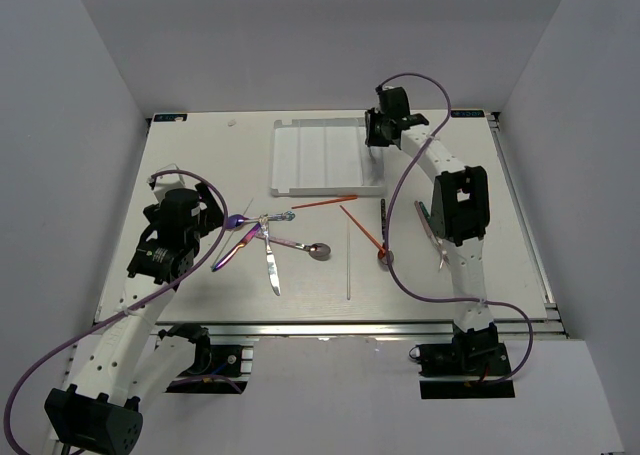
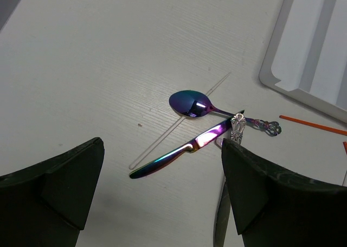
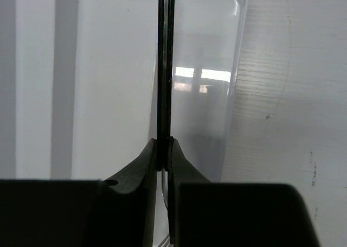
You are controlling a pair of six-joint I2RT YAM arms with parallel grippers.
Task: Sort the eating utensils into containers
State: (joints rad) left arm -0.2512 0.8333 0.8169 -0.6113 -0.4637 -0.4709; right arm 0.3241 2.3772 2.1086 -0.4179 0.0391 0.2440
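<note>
The black-handled utensil hangs above the tray's end, so I will move my right gripper to the left in the top view, over the tray's empty middle (image 1: 336, 155), and let the utensil go.
The white divided tray (image 1: 325, 157) lies at the back middle of the table. My right gripper (image 1: 378, 137) hangs over its right end, shut on a thin black-handled utensil (image 3: 165, 68) that is held edge-on above the tray's rightmost compartment (image 3: 206, 111). My left gripper (image 1: 216, 215) is open and empty, above an iridescent knife (image 2: 184, 150) and next to an iridescent spoon (image 2: 190, 103). A silver ornate-handled knife (image 1: 271, 270), another spoon (image 1: 305, 247), red-orange chopsticks (image 1: 325, 202), a clear chopstick (image 1: 347, 260) and a black-handled utensil (image 1: 386, 225) lie loose on the table.
A fork (image 1: 432, 230) lies beside the right arm's forearm. The table is walled in by grey panels. The tray's corner (image 2: 303, 51) shows at the upper right of the left wrist view.
</note>
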